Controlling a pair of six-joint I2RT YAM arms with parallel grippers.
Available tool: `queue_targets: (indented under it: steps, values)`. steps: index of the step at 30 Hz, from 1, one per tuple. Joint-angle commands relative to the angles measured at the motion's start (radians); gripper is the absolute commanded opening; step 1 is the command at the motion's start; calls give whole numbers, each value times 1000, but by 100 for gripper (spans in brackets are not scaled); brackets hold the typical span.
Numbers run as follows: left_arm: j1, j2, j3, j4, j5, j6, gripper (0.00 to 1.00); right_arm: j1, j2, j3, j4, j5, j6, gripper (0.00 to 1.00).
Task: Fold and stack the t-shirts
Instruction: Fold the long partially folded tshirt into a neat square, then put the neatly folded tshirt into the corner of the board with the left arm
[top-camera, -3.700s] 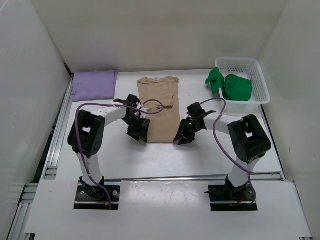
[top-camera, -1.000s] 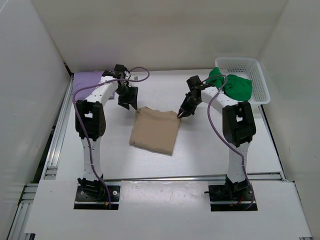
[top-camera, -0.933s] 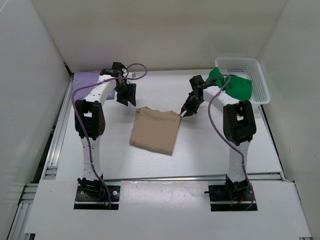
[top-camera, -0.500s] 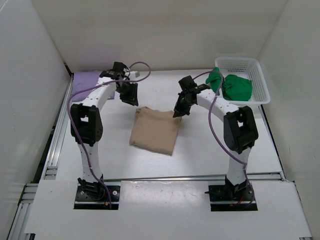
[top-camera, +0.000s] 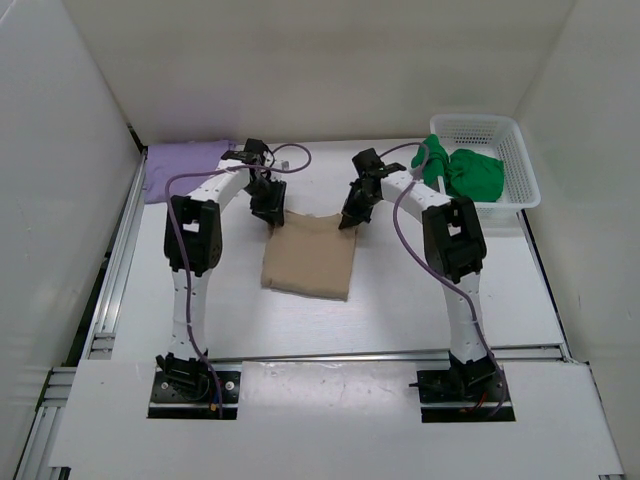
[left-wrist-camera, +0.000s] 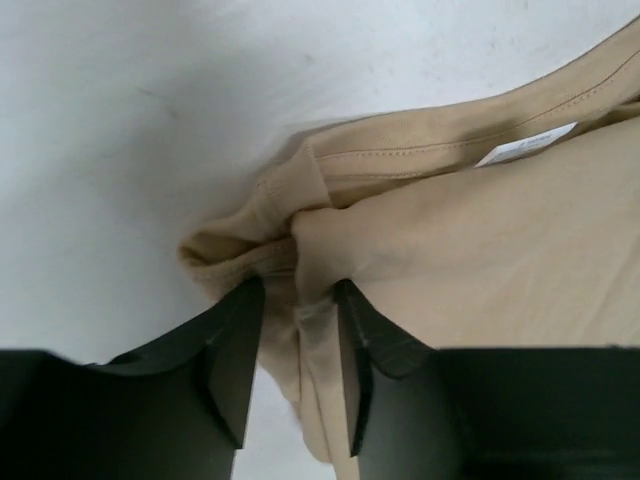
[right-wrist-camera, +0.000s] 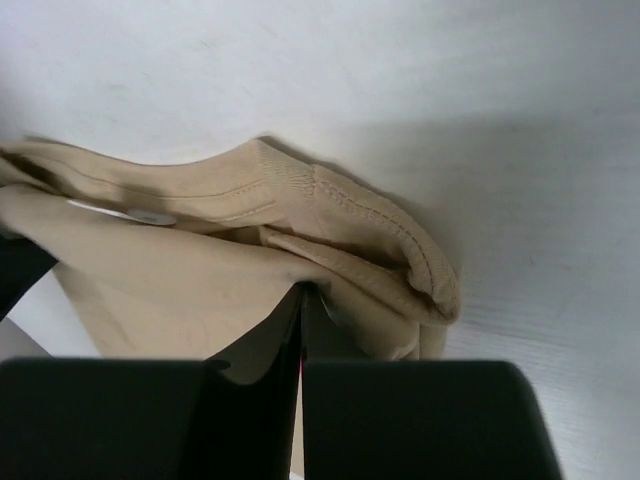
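I will raise my left gripper next and move it back along the tan t-shirt's side edge. Then I will lower it onto the middle of that edge.
The tan t-shirt (top-camera: 308, 258) lies folded in the middle of the table. My left gripper (top-camera: 268, 205) is at its far left corner. In the left wrist view its jaws (left-wrist-camera: 297, 300) stand a little apart with a bunched fold of the tan t-shirt (left-wrist-camera: 480, 250) between them. My right gripper (top-camera: 350, 215) is at the far right corner. In the right wrist view it (right-wrist-camera: 302, 290) is shut, with the tan t-shirt (right-wrist-camera: 180, 270) pinched at its tips. The lavender t-shirt (top-camera: 185, 165) lies folded at the far left. The green t-shirt (top-camera: 470, 172) is crumpled in the basket.
The white mesh basket (top-camera: 520, 165) stands at the far right corner. White walls close in the table on the left, back and right. A metal rail (top-camera: 115, 280) runs along the left edge. Purple cables loop above both arms.
The tan shirt, long and flat 3.7 s ago, is now folded in half. In the last second both grippers moved inward onto its far corners.
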Motion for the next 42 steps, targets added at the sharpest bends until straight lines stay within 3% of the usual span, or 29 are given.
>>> queue_targets:
  steps: [1, 4, 5, 6, 8, 10, 16, 24, 26, 28, 30, 31, 33, 35, 36, 40, 42]
  values:
    - [10, -66, 77, 32, -62, 5, 48, -16, 1, 62, 12, -22, -49, 0]
    - [19, -148, 62, 32, -62, 5, 59, -16, -68, 62, 21, -17, -103, 6]
    - [19, -178, 45, 52, -78, 5, 61, -16, -96, 44, 21, -5, -113, 24]
    - [19, -240, 22, 64, -104, 5, 65, -16, -151, 30, 0, 37, -123, 34]
    - [28, -299, -68, 78, -118, 5, 92, -25, -202, -22, -40, 75, -123, 52]
    - [28, -361, -141, 78, -130, 5, 100, -25, -261, -73, -107, 75, -112, 53]
    - [8, -397, -426, 67, -24, 5, 100, -25, -332, -321, -62, -65, -96, 53]
    - [8, -270, -456, 76, 43, 5, 100, -25, -227, -359, 40, -191, -97, 50]
    - [8, -245, -456, 76, 62, 5, 96, -25, -217, -359, 49, -200, -84, 46]
    - [18, -221, -456, 76, 117, 5, 85, -25, -217, -378, 81, -221, -74, 42]
    - [28, -184, -456, 67, 221, 5, 69, -25, -217, -400, 129, -231, -46, 39]
    - [39, -169, -439, 67, 256, 5, 51, -25, -217, -412, 129, -241, -46, 37]
    - [51, -114, -408, 38, 380, 5, 40, -25, -217, -412, 144, -241, -34, 36]
    - [61, -81, -385, 29, 466, 5, 14, -25, -208, -412, 144, -250, -24, 36]
    - [61, -69, -373, 17, 467, 5, 10, -25, -199, -412, 144, -260, -24, 36]
    - [80, -69, -316, 17, 448, 5, 10, -43, -190, -402, 144, -270, -34, 36]
    - [108, -80, -267, 6, 345, 5, 10, -66, -208, -401, 121, -260, -46, 36]
